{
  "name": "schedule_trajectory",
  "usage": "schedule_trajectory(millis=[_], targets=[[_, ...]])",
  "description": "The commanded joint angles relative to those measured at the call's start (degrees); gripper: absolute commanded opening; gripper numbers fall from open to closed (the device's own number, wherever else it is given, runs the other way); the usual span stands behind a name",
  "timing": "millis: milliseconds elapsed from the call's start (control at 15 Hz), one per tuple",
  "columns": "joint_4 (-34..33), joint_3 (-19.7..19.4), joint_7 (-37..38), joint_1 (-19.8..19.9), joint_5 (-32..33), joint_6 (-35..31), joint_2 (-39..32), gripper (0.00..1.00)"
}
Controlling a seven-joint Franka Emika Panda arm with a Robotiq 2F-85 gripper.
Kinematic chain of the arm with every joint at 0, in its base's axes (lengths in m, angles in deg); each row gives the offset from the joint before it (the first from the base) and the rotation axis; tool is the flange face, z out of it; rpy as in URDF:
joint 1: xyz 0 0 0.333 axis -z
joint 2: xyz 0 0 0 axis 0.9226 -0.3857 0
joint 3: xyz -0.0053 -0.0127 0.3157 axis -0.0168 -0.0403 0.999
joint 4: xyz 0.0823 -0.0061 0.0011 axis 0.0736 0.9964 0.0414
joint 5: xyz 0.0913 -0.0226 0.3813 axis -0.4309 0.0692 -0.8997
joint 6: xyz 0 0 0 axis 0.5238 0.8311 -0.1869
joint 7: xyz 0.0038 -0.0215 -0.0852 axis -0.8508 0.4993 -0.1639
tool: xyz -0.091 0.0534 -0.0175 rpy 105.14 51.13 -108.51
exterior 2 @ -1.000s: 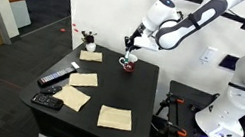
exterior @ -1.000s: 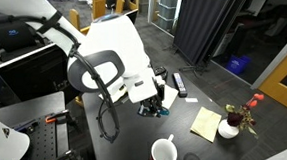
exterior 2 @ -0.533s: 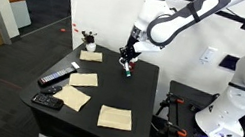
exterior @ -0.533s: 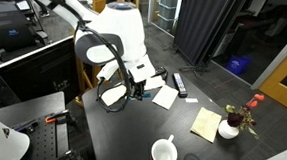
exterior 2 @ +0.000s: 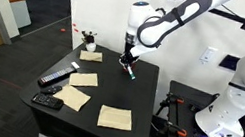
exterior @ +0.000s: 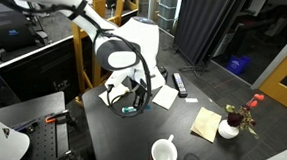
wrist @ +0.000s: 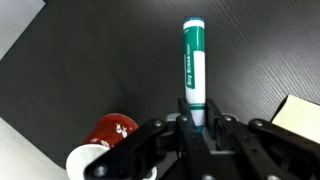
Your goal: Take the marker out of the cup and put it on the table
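My gripper should next lower the teal-green marker [exterior: 129,109] onto the table beside the cup while turning slightly, and then it should open.
My gripper [wrist: 193,118] is shut on the lower end of the teal-green marker [wrist: 194,65], which points away from me over the black table [wrist: 90,60]. In both exterior views the gripper [exterior: 135,97] [exterior 2: 127,61] hangs over the table with the marker [exterior: 129,109] [exterior 2: 130,72] at its tip, well clear of the tabletop [exterior: 107,142] [exterior 2: 143,98]. The red cup with a white inside [exterior: 164,152] stands apart near the table's edge. In the wrist view the cup [wrist: 103,142] shows red sides with white marks, at the lower left.
Pale yellow paper notes [exterior 2: 84,78] [exterior 2: 115,117] [exterior: 205,123] lie on the table. A black remote-like bar [exterior 2: 57,75] and a dark device [exterior 2: 48,100] lie at one end. A white pot with red flowers [exterior: 230,128] [exterior 2: 88,43] stands at a corner.
The gripper has carried the marker a short way, still near the cup, and lower toward the table's top. The cup has stayed in place.
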Motion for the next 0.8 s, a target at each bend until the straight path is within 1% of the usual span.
schedule_trajectory(millis=[0, 400, 733], targets=[[-3.7, 0.2, -3.4, 0.0, 0.8, 1.3, -5.6, 0.05], [-5.6, -0.2, -9.5, -0.5, 1.1, -1.4, -11.5, 0.05], [-5.1, -0.8, -13.4, -1.2, 3.4, -6.8, -14.2, 0.05]])
